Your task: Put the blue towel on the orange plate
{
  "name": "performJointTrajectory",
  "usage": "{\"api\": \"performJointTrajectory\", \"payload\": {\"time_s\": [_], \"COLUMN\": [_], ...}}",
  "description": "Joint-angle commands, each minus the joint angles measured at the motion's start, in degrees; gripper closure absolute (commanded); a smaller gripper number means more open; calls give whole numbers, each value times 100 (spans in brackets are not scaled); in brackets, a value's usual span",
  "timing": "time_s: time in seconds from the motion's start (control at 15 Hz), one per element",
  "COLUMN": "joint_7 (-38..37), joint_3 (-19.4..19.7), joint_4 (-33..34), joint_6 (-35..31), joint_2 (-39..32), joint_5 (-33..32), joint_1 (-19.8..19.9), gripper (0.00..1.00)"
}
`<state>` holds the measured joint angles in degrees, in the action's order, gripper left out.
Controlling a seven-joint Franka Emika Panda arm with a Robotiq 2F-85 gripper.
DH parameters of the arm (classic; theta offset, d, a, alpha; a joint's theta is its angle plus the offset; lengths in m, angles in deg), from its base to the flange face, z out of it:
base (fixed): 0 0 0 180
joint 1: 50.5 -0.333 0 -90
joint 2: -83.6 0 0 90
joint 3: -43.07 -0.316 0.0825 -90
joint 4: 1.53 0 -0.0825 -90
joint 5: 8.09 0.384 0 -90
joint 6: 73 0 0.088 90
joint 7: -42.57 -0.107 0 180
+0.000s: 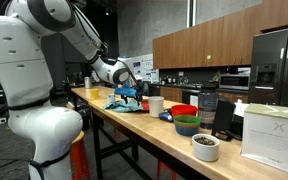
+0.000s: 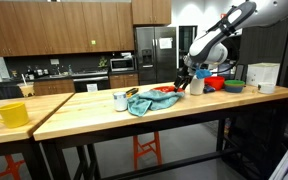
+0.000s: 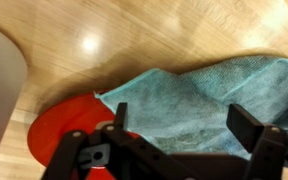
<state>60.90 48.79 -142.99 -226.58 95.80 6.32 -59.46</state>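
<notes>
The blue towel lies just beneath my gripper's spread, empty fingers, so next I need to lower my open gripper onto the top of the towel and close it there.
The blue towel point(image 3: 199, 100) lies crumpled on the wooden table, draped partly over the red plate point(image 3: 66, 130), which shows at its left edge in the wrist view. In both exterior views the towel point(image 2: 144, 101) point(image 1: 121, 103) rests on the plate point(image 2: 165, 92), whose red rim peeks out. My gripper point(image 3: 182, 122) is open and empty, its two fingers spread right above the towel. It hovers just over the towel in an exterior view point(image 2: 183, 79) and also in the opposite one point(image 1: 130, 91).
A white cup point(image 2: 120, 100) and a white cup point(image 1: 156, 104) stand near the towel. Red and green bowls point(image 1: 185, 118), a dark container point(image 1: 208, 104), a white bowl point(image 1: 205, 147) and a white box point(image 1: 274, 132) sit further along. A yellow mug point(image 2: 11, 114) stands on the neighbouring table.
</notes>
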Motion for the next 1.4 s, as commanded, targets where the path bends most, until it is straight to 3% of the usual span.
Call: {"api": "performJointTrajectory", "payload": {"time_s": [0.0, 0.93, 1.0, 1.07, 1.33], "joint_7": [-76, -86, -82, -63, -30], "joint_3": [-109, -232, -241, -247, -278], "joint_4": [93, 26, 39, 44, 76], "joint_6": [83, 369, 401, 416, 481], "joint_2": [-119, -127, -130, -137, -158], "joint_5": [-212, -34, -30, -13, 19], "joint_1": [224, 209, 203, 194, 183], "gripper": [0, 0, 25, 26, 55]}}
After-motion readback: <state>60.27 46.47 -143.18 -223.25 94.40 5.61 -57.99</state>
